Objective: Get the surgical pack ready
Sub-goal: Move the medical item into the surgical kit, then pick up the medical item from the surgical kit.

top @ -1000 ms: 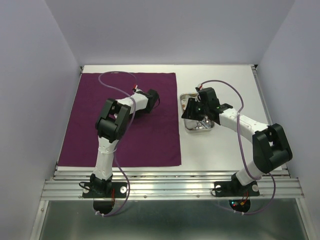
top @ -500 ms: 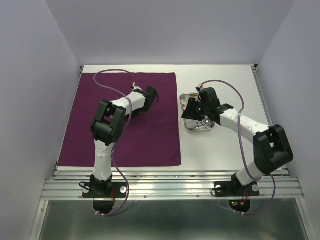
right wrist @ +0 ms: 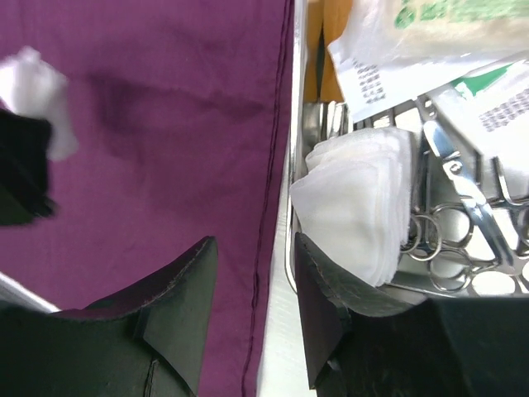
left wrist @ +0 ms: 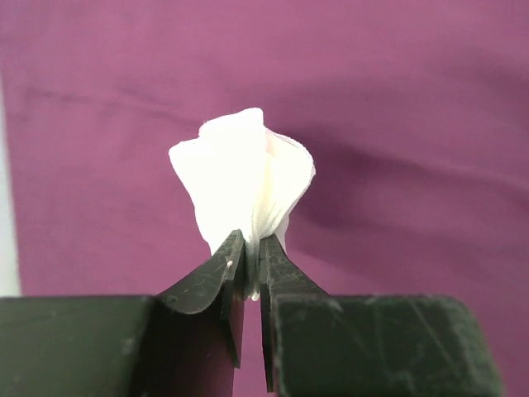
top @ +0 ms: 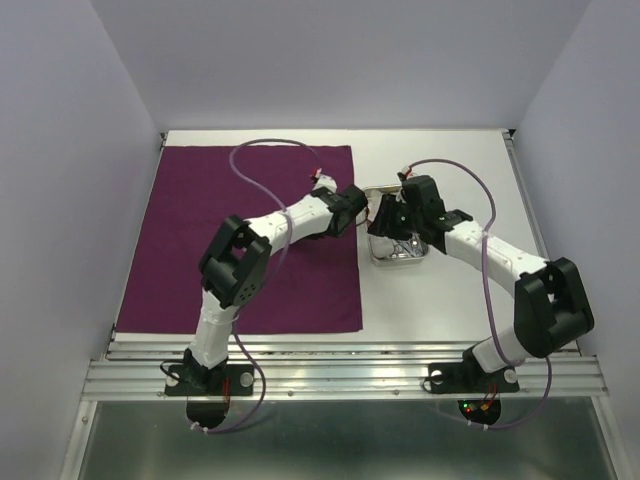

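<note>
My left gripper lowers the gauze pad (left wrist: 238, 178) beside the steel tray onto the open purple drape next, then releases it.
In the left wrist view my left gripper (left wrist: 252, 248) is shut on a crumpled white gauze pad (left wrist: 240, 178), which hangs above the purple drape (left wrist: 413, 124). From above, that gripper (top: 357, 208) sits at the drape's (top: 200, 240) right edge, close to the steel tray (top: 398, 259). My right gripper (right wrist: 252, 240) is open and straddles the tray's left rim (right wrist: 290, 273): one finger is over the drape (right wrist: 165, 124), the other over the stack of gauze pads (right wrist: 355, 198). Scissors (right wrist: 463, 198) and packets (right wrist: 413, 50) lie in the tray. The held gauze (right wrist: 37, 87) shows at far left.
The drape lies flat over the table's left half. A strip of white table (top: 470, 310) runs between it and the tray, and on to the right and front. Grey walls (top: 60, 200) close in both sides and the back. The two wrists are close together.
My left arm has swung right across the drape with the gauze, ending beside the tray. The right gripper has shifted slightly right at the tray's rim.
</note>
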`<state>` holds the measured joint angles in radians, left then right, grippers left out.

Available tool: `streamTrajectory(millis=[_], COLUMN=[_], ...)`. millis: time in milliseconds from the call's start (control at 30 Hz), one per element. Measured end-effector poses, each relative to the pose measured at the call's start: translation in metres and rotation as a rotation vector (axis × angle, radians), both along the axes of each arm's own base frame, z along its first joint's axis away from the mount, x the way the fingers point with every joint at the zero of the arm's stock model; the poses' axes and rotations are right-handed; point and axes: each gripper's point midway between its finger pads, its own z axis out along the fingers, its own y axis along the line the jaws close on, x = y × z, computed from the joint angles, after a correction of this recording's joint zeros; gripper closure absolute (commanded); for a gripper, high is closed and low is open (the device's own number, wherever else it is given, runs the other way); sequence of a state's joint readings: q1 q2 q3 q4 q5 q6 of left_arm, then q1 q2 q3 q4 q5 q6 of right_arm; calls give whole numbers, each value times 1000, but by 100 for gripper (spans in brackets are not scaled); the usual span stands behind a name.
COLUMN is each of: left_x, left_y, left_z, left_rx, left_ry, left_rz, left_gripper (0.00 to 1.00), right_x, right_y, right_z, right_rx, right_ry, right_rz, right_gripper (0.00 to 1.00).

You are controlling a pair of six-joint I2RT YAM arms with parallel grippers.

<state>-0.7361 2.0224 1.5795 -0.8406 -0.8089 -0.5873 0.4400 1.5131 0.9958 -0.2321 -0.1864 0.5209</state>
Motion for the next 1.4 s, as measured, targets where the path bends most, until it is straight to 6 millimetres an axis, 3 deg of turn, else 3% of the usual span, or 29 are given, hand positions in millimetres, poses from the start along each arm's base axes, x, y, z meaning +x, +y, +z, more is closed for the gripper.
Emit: streamTrajectory(millis=[133,267,367,433,533,700,867,933,1033,1133,1200,1300,1333,1367,1400], left_x=[-11,-23,-27,-28,-29,-30,-30,-27,-19,-7,2,10,10,12,10], left_y=[-50,-71,-74,-77,-79,-86,-95,-98,-100,-84,-53,13,25,53,62], left_z=[-17,-36,-42,-43,-45,-46,-28,-11,30,74,108,154,159,169,170], left_rx=[-16,-17,-29,-40,-47,-82,-160,-216,-340,-460,-535,-601,-604,-620,-621], left_ry=[25,72,97,106,123,137,134,114,55,-18,-93,-232,-255,-312,-324], left_rz=[-78,-115,-122,-126,-141,-157,-181,-191,-207,-200,-160,-56,-31,22,40], left_gripper=[100,98,82,56,31,24,24,24,24,24,24,24,24,24,24], right_x=[2,0,-2,-4,-7,-9,-10,-9,-5,-4,-7,-14,-15,-16,-16], right_y=[-14,-34,-48,-55,-65,-74,-75,-74,-66,-46,-21,20,37,49,63], right_z=[11,24,32,35,41,52,57,63,69,62,49,30,23,19,16], right_rx=[-28,-66,-82,-85,-85,-86,-94,-90,-69,-43,-43,-36,-22,-8,10], right_ry=[-49,-103,-141,-157,-182,-218,-209,-218,-218,-186,-151,-93,-72,-59,-48], right_rz=[-68,-153,-219,-255,-302,-350,-349,-344,-313,-248,-180,-72,-31,-4,23], right_gripper=[47,45,44,43,42,39,35,35,35,34,34,33,33,32,30])
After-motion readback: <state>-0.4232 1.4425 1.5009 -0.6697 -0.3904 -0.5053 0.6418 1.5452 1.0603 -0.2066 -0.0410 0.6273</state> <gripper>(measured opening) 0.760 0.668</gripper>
